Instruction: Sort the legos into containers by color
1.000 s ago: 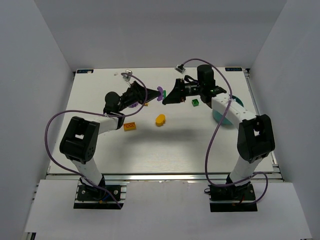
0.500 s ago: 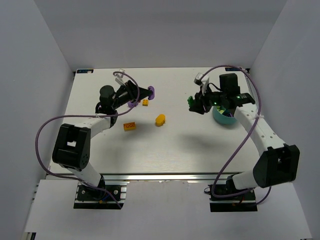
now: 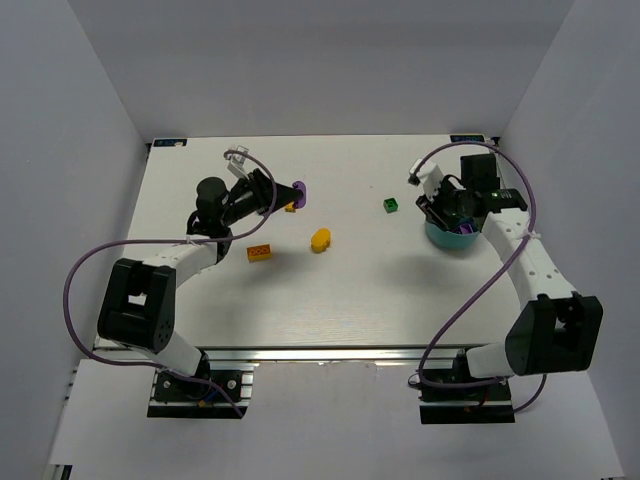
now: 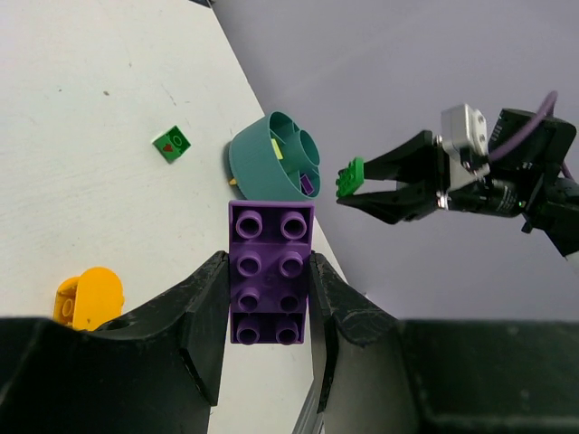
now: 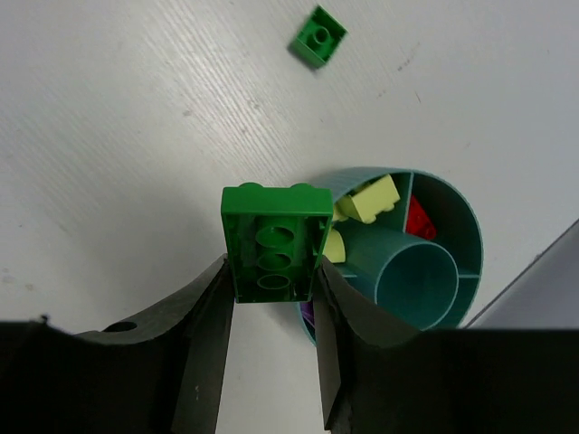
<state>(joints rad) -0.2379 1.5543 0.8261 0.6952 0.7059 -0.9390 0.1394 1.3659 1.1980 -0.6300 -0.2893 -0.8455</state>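
Note:
The bowl section beside the red brick's, clear of other colors, is below my right gripper, rightward in the top view, so I should cross, lower and release there next.
My left gripper (image 3: pixel 290 192) is shut on a purple brick (image 4: pixel 271 271), held off the table left of centre; the brick also shows in the top view (image 3: pixel 301 190). My right gripper (image 5: pixel 271 271) is shut on a green brick (image 5: pixel 276 240) well above the table, at the left side of the teal bowl (image 5: pixel 475 237). The bowl (image 3: pixel 442 240) stands at the right and holds lime bricks (image 5: pixel 366 199), a red brick (image 5: pixel 416 219) and a purple one (image 5: pixel 308 318). From the left wrist view I see the bowl (image 4: pixel 253 167) and the right gripper's green brick (image 4: pixel 350 177).
A small green brick (image 3: pixel 390 205) lies on the table left of the bowl (image 5: pixel 318 36). An oval orange-yellow brick (image 3: pixel 320 239), an orange brick (image 3: pixel 260 252) and a small yellow brick (image 3: pixel 291 207) lie near the middle left. White walls ring the table.
My right gripper has swung right from the table's middle with the green brick to the bowl. My left gripper has drawn back left, still holding the purple brick.

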